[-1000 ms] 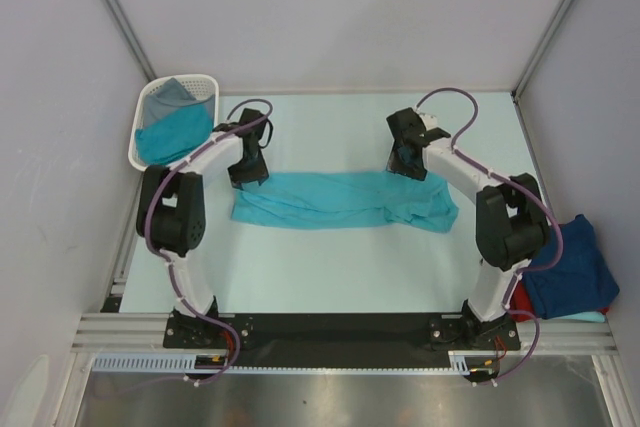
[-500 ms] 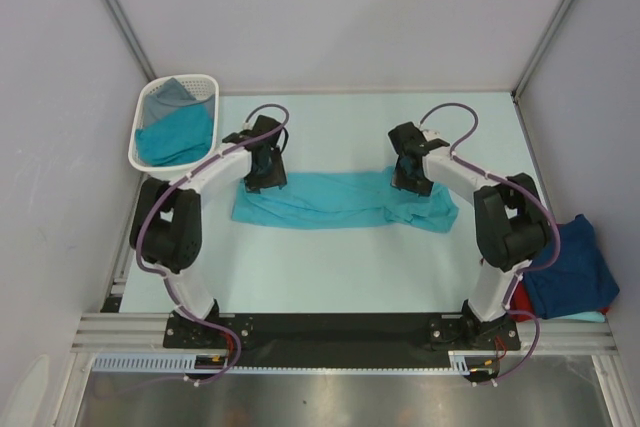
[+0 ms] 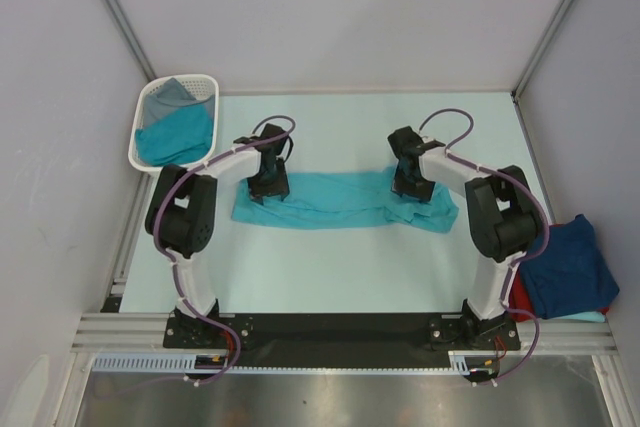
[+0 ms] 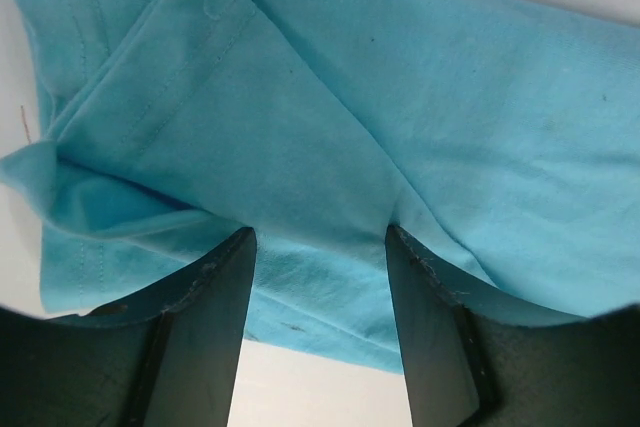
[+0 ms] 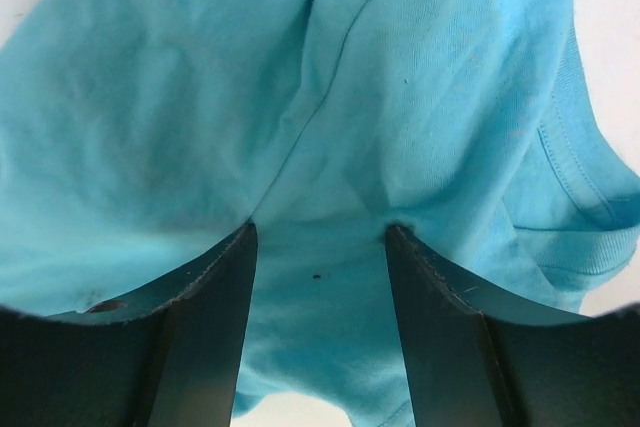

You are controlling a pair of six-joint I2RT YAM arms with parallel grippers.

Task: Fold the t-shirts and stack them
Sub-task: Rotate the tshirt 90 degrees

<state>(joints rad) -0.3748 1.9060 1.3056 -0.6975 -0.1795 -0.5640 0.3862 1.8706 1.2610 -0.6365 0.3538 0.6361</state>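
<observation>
Next, my left gripper will stay low, then close on the folded flap of the teal t-shirt between its fingers, since both fingers already press into the cloth.
A teal t-shirt (image 3: 340, 199) lies folded into a long band across the middle of the table. My left gripper (image 3: 268, 187) stands over the band's left part, and my right gripper (image 3: 410, 187) over its right part. In the left wrist view the gripper (image 4: 320, 232) is open, both fingertips pressing down into the teal cloth (image 4: 330, 127) near its hem. The right wrist view shows the other gripper (image 5: 318, 227) open as well, its tips dimpling the cloth (image 5: 300, 97) beside a fold ridge. Neither pair of jaws pinches any cloth.
A white slotted basket (image 3: 150, 97) at the back left holds teal and grey cloth. A navy blue shirt (image 3: 568, 267) lies off the table's right edge over something red (image 3: 515, 299). Grey walls close in the back and both sides.
Both grippers came down onto the teal shirt. The left one moved right and nearer, the right one a little nearer. The shirt itself stayed put.
</observation>
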